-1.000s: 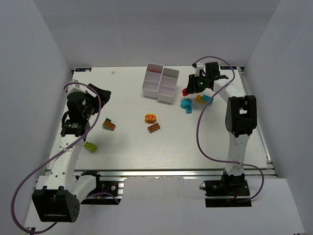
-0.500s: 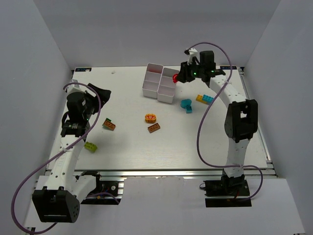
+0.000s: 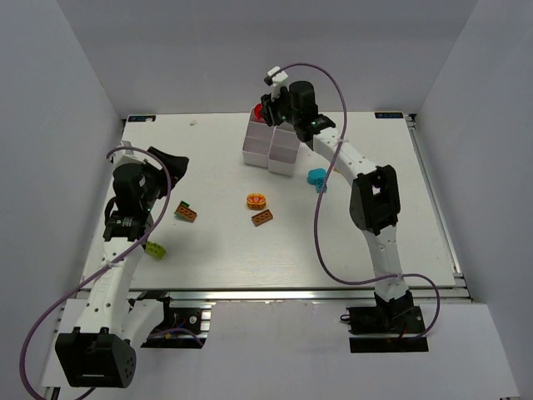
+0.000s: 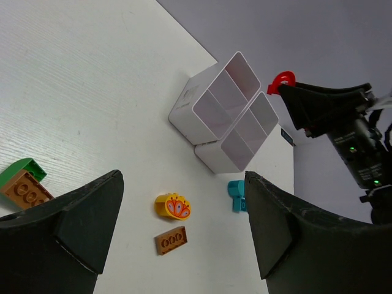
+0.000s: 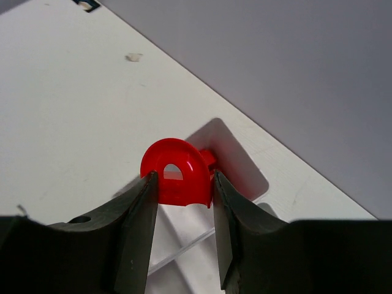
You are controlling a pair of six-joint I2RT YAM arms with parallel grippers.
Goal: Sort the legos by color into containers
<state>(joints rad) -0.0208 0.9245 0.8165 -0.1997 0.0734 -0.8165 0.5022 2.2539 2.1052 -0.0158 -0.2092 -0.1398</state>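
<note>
My right gripper will next move down toward the opening of the containers' far section [image 3: 259, 117] [image 5: 228, 164] below it and let go of the red arch, because another red piece is already there.
My right gripper [image 3: 268, 111] [image 5: 182, 184] is shut on a red arched lego [image 5: 177, 173] and holds it above the far compartment of the white containers [image 3: 273, 143] [image 5: 184, 233]. The red lego also shows in the left wrist view [image 4: 282, 80], above the containers [image 4: 223, 119]. My left gripper [image 3: 171, 162] is open and empty at the left. On the table lie a yellow-orange round lego [image 3: 256, 200] [image 4: 173, 206], a brown flat lego [image 3: 263, 218] [image 4: 171, 239], a cyan lego [image 3: 317, 177] [image 4: 234, 193], a green-and-brown stack [image 3: 186, 212] [image 4: 21, 182] and a lime lego [image 3: 154, 248].
Grey walls enclose the white table [image 3: 333, 242] on three sides. The right arm stretches across the far right part of the table. A small white scrap [image 5: 133, 57] lies on the table to the left of the containers.
My right gripper has carried the red lego left from beside the cyan lego to above the containers' far compartment. The left arm has barely moved.
</note>
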